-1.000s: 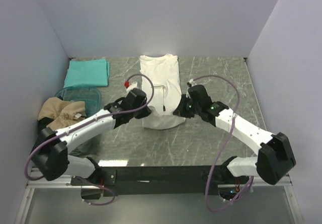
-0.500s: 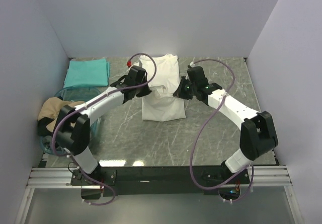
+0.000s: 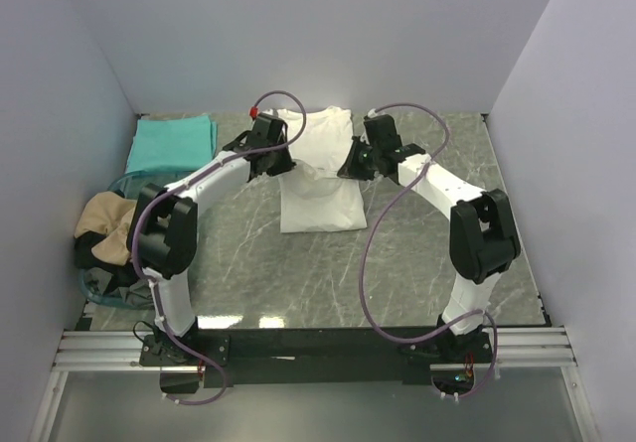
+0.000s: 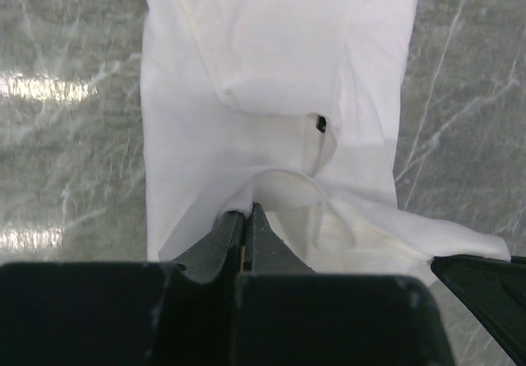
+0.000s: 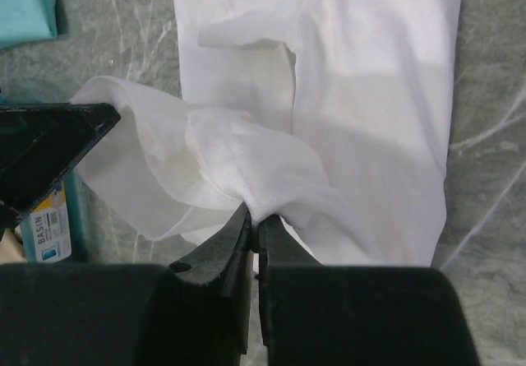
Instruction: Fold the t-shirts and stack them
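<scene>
My right gripper moves outward over the white t-shirt's middle next and releases the cloth onto the layer below, since the t-shirt's near end is drawn over it.
The white t-shirt (image 3: 318,199) lies lengthwise in the middle of the table, its near end lifted and drawn back over itself. My left gripper (image 3: 282,167) is shut on its left edge, seen in the left wrist view (image 4: 246,211), where a small black mark (image 4: 320,123) shows on the cloth (image 4: 279,62). My right gripper (image 3: 346,169) is shut on a bunch of the same cloth (image 5: 370,94), seen in the right wrist view (image 5: 256,218). The folded teal t-shirt (image 3: 173,144) lies at the back left. The tan t-shirt (image 3: 107,220) is crumpled in the bin.
A clear blue-tinted bin (image 3: 184,190) stands at the left edge, its label (image 5: 49,226) showing in the right wrist view. Grey walls close in the back and both sides. The marble table top (image 3: 397,263) is bare in front of the shirt.
Both grippers have moved away from the arm bases toward the far wall, carrying the white shirt's near end up and over the rest of it. Both arms are stretched further out.
</scene>
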Motion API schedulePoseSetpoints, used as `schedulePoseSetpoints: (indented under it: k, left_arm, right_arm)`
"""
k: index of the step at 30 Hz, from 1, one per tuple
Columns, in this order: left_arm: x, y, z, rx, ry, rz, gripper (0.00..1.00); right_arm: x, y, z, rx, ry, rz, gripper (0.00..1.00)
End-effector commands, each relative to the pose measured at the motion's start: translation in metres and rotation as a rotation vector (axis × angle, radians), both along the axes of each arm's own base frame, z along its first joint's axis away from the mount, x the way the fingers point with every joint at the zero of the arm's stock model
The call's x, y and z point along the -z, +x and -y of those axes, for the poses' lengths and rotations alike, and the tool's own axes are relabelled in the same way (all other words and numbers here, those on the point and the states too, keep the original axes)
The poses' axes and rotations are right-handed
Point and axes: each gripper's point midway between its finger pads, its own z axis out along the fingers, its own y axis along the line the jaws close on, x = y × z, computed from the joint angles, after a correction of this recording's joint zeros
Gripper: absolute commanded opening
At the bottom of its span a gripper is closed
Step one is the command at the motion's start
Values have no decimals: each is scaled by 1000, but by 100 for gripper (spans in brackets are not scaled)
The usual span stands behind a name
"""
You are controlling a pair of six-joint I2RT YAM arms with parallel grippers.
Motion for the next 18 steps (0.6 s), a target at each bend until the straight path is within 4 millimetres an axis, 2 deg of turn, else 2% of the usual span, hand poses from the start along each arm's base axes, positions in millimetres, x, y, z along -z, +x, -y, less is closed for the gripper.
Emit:
schedulePoseSetpoints:
  k: [1,6,9,10,12,13,15,16,18]
  left_arm:
    - [-8,14,4,37,-6,17,1]
    - [8,25,1,35,11,-9,1]
    - [14,32,2,46,11,-16,3]
    - [13,35,2,48,14,-12,9]
    - [21,37,4,65,11,-29,21]
    - [18,40,4,67,11,-25,36]
    - [18,42,6,79,12,-27,50]
    - [12,45,7,84,11,-14,65]
    - [-1,45,8,91,1,8,82]
  right_arm:
    - [-13,21,0,-1,21,43,0]
    - [-2,32,-1,-13,37,17,0]
    - [10,39,-2,-17,49,-9,0]
    - [12,41,-1,-14,50,-12,1]
    - [12,46,-2,-7,55,-11,10]
    - [17,49,2,0,50,-20,21]
    - [17,53,4,9,47,-24,36]
    - [14,55,6,15,44,-17,40]
    - [3,55,8,12,41,8,55]
